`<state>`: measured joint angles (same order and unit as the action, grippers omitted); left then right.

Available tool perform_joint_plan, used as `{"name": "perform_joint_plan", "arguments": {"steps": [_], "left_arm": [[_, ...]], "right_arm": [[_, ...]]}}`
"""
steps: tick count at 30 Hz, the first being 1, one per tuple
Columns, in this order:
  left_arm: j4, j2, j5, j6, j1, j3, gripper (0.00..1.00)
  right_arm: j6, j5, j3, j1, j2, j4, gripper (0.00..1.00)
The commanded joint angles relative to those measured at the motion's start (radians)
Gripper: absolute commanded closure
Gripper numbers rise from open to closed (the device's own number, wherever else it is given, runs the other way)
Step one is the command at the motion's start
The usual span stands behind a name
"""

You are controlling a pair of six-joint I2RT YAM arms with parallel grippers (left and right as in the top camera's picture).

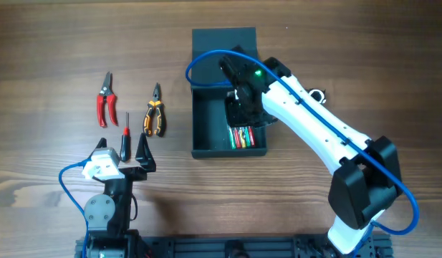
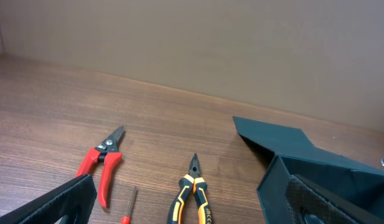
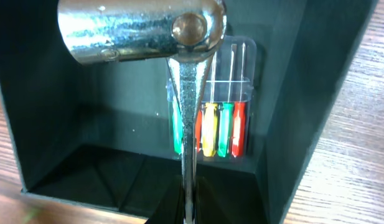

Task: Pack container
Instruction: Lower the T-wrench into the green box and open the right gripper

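Observation:
My right gripper holds the wrench above the container. Next I will lower the wrench onto the coloured handles of the clear pack of small screwdrivers in the container and let go of it.
The dark teal-grey container (image 1: 206,122) stands open at the table's middle, its lid (image 1: 223,39) tilted at an angle behind it. Inside lies a clear pack of small screwdrivers with coloured handles (image 1: 242,136), which also shows in the right wrist view (image 3: 220,127). My right gripper (image 1: 242,100) is over the open box, shut on a chrome T-wrench (image 3: 86,193). My left gripper (image 1: 124,154) is open and empty, raised at the front left; its jaws (image 2: 192,211) frame the tools.
Red pruning shears (image 1: 104,99) (image 2: 101,163), black-and-orange pliers (image 1: 155,115) (image 2: 193,193) and a red-handled screwdriver (image 1: 125,140) (image 2: 131,208) lie on the wooden table left of the box. A small metal item (image 1: 317,93) shows beside the right arm.

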<state>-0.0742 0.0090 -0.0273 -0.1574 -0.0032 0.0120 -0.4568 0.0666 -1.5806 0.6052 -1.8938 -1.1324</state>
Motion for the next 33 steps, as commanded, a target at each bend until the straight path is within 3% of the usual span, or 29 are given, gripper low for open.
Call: {"name": "perform_joint_plan", "arguments": {"steps": [1,20,31,32,33], "left_arm": [[0.003,-0.005,0.015,0.02,0.008,-0.006,0.0],[0.003,-0.005,0.015,0.02,0.008,-0.006,0.0],[0.003,-0.005,0.015,0.02,0.008,-0.006,0.0],[0.003,-0.005,0.015,0.02,0.008,-0.006,0.0],[0.003,-0.005,0.015,0.02,0.008,-0.006,0.0]], "right_arm": [[-0.017,-0.006,0.058,-0.002,0.019,0.058,0.96],[-0.013,-0.079,0.117,-0.002,0.012,0.156,0.96],[0.01,-0.077,0.117,-0.003,-0.118,0.178,0.96],[0.01,-0.077,0.117,-0.003,-0.118,0.179,0.89],[0.01,-0.077,0.117,-0.003,-0.118,0.179,0.56]]}}
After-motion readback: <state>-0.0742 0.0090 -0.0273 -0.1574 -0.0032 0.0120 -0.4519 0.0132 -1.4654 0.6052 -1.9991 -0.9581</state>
